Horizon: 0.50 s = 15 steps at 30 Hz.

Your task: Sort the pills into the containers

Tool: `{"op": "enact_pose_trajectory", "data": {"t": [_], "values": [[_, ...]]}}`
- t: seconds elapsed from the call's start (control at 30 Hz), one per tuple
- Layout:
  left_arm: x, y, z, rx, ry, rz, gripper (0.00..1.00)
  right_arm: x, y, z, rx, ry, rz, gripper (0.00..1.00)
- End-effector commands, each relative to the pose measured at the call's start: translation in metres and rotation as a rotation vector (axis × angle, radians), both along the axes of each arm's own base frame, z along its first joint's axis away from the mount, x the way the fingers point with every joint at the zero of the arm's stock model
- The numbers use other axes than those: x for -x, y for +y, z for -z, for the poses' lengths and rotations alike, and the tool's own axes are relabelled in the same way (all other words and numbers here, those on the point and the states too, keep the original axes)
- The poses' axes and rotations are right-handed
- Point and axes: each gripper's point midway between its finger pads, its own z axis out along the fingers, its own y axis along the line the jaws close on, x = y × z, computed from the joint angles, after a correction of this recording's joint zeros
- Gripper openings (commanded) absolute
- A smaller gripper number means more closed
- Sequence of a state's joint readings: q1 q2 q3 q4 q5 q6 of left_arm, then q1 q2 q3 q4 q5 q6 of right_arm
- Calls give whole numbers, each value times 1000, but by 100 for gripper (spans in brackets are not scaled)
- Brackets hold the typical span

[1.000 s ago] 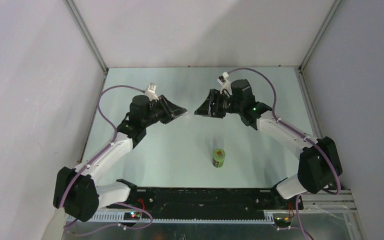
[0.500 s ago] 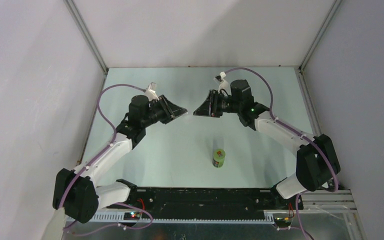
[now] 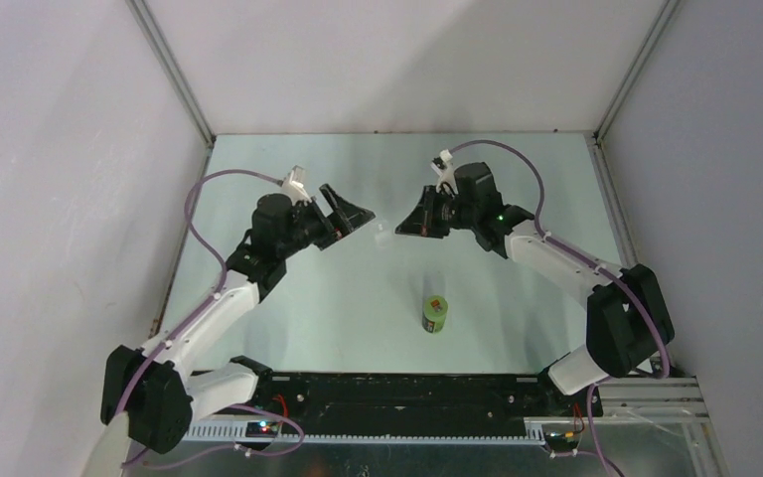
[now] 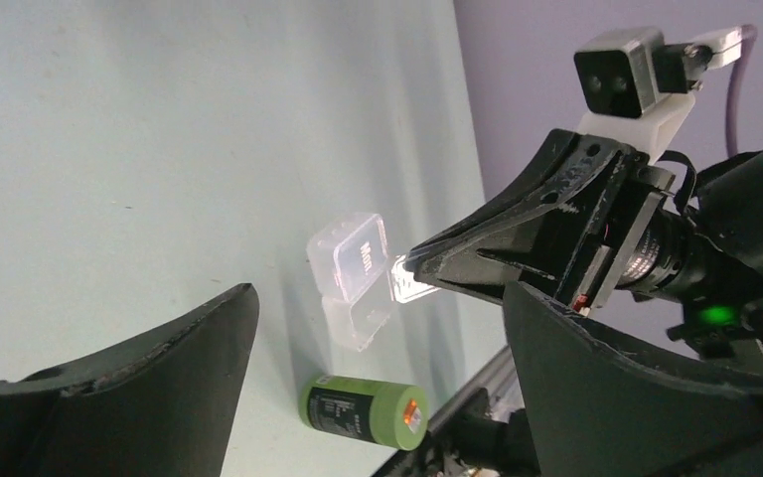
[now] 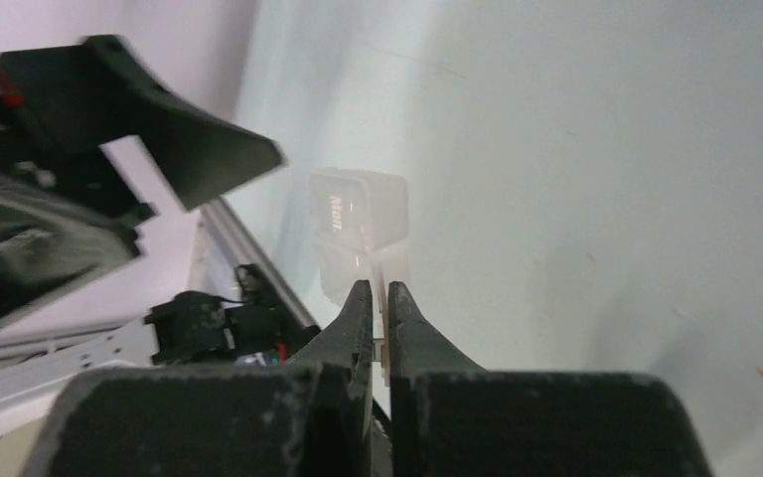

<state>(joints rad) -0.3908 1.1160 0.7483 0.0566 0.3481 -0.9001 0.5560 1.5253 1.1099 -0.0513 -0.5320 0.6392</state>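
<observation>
My right gripper moves away from the open left gripper next and lowers the hanging container onto the table beyond the green bottle [image 5: 566, 268], where space is free.
The container [image 4: 351, 260], a small clear box with a lid marked "Mon.", hangs between the two grippers above the table. My right gripper [image 5: 379, 290] is shut on a thin clear flap at the container's [image 5: 360, 221] edge. From above, that right gripper [image 3: 406, 226] sits just right of the container [image 3: 381, 232]. My left gripper [image 4: 378, 298] is open wide, its fingers apart from the box on either side. The top view places the left gripper [image 3: 354, 216] just left of the box. The pills are not visible in any view.
A green bottle [image 3: 434, 314] with a red-orange label stands upright on the table nearer the arm bases, and the bottle [image 4: 363, 409] shows below the box in the left wrist view. White walls enclose the pale table [image 3: 288, 298] on three sides.
My left gripper has opened and let go of the container, drawing back slightly left. My right gripper has closed on the container's edge and now holds it alone.
</observation>
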Motion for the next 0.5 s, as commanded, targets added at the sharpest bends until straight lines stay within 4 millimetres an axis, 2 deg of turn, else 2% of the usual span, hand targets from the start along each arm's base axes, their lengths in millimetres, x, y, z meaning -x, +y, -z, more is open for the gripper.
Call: {"op": "enact_pose_trajectory", "data": {"t": [0.0, 0.13, 0.33, 0.47], "values": [[-6, 17, -8, -63, -72, -81, 99, -6, -40, 21, 183, 9, 130, 0], [-8, 20, -11, -87, -88, -89, 99, -11, -72, 57, 339, 46, 198, 0], [-3, 21, -3, -130, -61, -64, 99, -16, -102, 104, 427, 121, 254, 0], [2, 23, -2, -138, -78, -55, 99, -15, -111, 130, 472, 168, 266, 0]]}}
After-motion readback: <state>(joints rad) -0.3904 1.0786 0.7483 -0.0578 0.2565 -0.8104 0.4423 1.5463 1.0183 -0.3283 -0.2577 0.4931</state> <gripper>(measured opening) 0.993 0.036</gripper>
